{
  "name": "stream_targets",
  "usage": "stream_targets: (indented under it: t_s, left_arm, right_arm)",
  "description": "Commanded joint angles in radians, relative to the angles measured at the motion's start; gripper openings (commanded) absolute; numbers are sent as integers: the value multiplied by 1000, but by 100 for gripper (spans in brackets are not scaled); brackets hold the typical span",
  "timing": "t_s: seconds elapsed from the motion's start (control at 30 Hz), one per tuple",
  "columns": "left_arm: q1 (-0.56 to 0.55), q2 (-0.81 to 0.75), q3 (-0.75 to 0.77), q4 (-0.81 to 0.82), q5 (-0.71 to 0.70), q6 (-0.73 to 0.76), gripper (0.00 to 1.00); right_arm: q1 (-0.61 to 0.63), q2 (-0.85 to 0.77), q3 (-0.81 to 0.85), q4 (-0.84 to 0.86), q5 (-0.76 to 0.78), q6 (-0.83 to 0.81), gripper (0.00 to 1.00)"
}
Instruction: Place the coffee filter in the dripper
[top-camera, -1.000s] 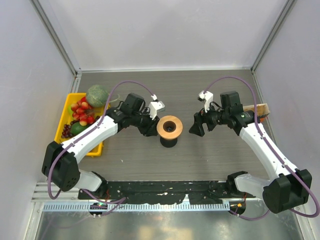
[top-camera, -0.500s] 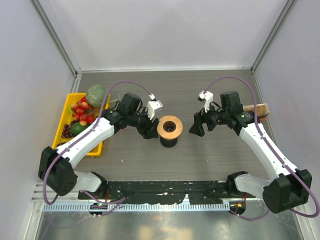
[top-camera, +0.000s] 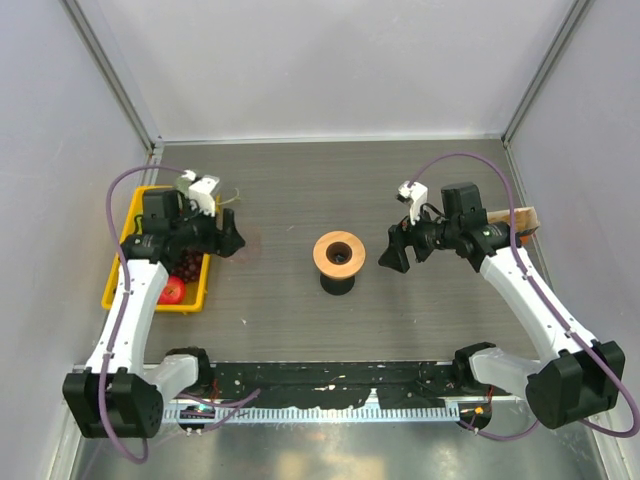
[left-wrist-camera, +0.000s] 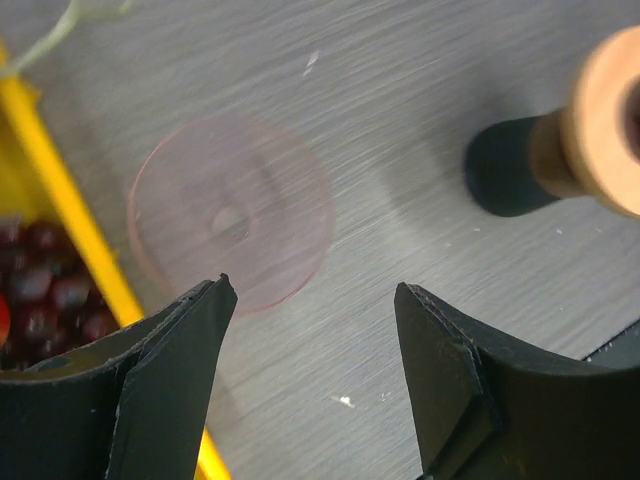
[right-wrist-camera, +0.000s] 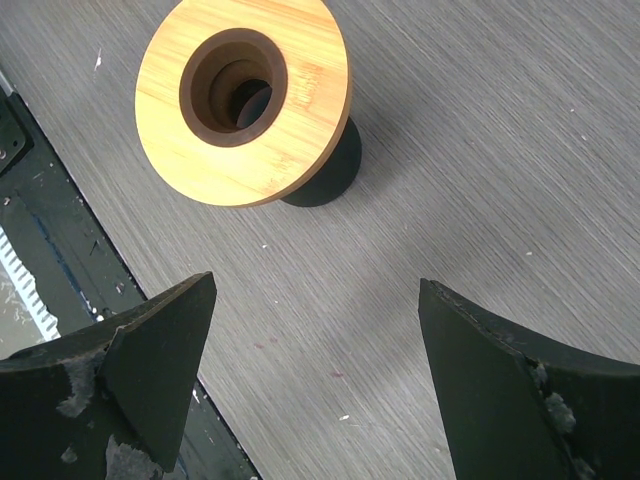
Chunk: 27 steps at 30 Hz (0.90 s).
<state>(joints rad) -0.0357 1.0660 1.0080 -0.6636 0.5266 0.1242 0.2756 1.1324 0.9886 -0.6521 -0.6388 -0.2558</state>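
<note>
My open left gripper lowers down and toward the yellow tray next, around the pink coffee filter's rim by the tray, since the dripper's hole is still empty.
The dripper (top-camera: 339, 255), a round orange-brown funnel on a black stand, sits mid-table with nothing in its dark centre hole; it also shows in the right wrist view (right-wrist-camera: 300, 110) and at the edge of the left wrist view (left-wrist-camera: 610, 120). A tan-brown piece (top-camera: 522, 217) lies by the right wall, half hidden behind the right arm. My right gripper (top-camera: 392, 253) (right-wrist-camera: 315, 290) hangs open just right of the dripper, holding nothing. My left gripper (top-camera: 232, 243) (left-wrist-camera: 312, 300) stands open and empty far to the left, beside the yellow tray.
A yellow tray (top-camera: 125, 270) (left-wrist-camera: 60, 210) with red fruit and dark grapes (left-wrist-camera: 50, 290) lies at the left edge, partly under the left arm. The coffee filter, faint pink and round, shows on the table ahead of the left fingers. Walls close in on both sides.
My left arm swung away from the dripper, leftward to the tray's edge, and its jaws opened wider. The right arm and the dripper stayed put.
</note>
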Motion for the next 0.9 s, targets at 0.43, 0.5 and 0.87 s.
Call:
stream_targets:
  t_s: [0.43, 0.5, 0.87]
  left_arm:
    - [171, 129, -161, 174, -171, -264, 66]
    - [171, 147, -166, 199, -175, -278, 65]
    - [169, 290, -114, 248, -145, -383, 55]
  right_arm:
    - [1, -40, -10, 69, 61, 47, 89]
    - [1, -39, -7, 68, 53, 52, 89]
    - [-1, -45, -5, 88, 44, 67, 89]
